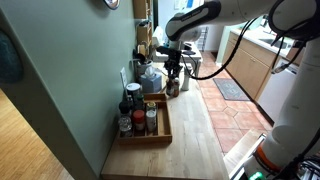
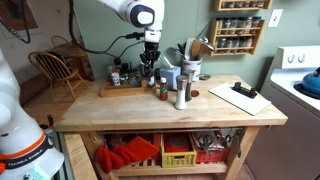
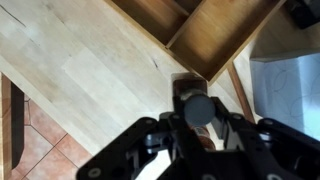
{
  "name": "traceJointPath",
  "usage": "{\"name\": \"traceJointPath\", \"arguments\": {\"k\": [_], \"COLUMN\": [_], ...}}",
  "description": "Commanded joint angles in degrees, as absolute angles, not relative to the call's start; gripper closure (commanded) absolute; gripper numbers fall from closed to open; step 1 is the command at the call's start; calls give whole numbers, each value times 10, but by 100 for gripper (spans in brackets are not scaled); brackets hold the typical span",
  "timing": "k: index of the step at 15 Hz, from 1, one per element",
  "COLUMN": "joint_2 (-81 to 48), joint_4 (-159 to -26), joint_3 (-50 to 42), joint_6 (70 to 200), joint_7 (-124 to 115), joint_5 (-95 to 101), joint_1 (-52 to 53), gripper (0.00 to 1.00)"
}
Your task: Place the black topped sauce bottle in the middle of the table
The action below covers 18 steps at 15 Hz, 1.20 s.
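Note:
The spot on the tabletop past the tray's corner (image 1: 173,96) is clear of the tray. My gripper will next move outward and a little down and let go of the bottle there.
My gripper (image 3: 197,118) is shut on the black-topped sauce bottle (image 3: 197,107). Its round black cap sits between the fingers and its brown body hangs below. In both exterior views the gripper (image 1: 172,70) (image 2: 151,68) holds the bottle (image 1: 172,86) upright over the pale wooden table (image 1: 195,140) (image 2: 150,112) (image 3: 80,70), just beyond the corner of the dark-wood tray (image 3: 215,40). I cannot tell whether the bottle's base touches the table.
The tray (image 1: 160,137) (image 2: 118,92) holds several bottles and jars (image 1: 135,115). A small bottle (image 2: 163,92), a tall metal cylinder (image 2: 181,92) and a utensil holder (image 2: 190,68) stand close by. A clipboard (image 2: 240,97) lies at the table's far end.

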State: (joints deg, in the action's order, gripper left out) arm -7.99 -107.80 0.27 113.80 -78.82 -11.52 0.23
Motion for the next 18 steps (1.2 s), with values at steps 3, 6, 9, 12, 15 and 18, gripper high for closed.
{"name": "traceJointPath", "arguments": {"k": [3, 6, 9, 12, 15, 18], "joint_2": [-135, -158, -177, -192, -200, -206], "joint_4": [-1029, -1015, -1003, -991, -981, -971], "joint_3": [-12, -16, -21, -27, -34, -39], "joint_6": [1134, 1136, 1142, 1143, 1143, 1145], "joint_7": [-806, -804, -802, -799, -798, -796], "joint_5": [-123, -128, -131, -135, -141, -150], "joint_1": [4, 3, 1, -2, -7, -15], "gripper": [92, 92, 92, 92, 92, 92]}}
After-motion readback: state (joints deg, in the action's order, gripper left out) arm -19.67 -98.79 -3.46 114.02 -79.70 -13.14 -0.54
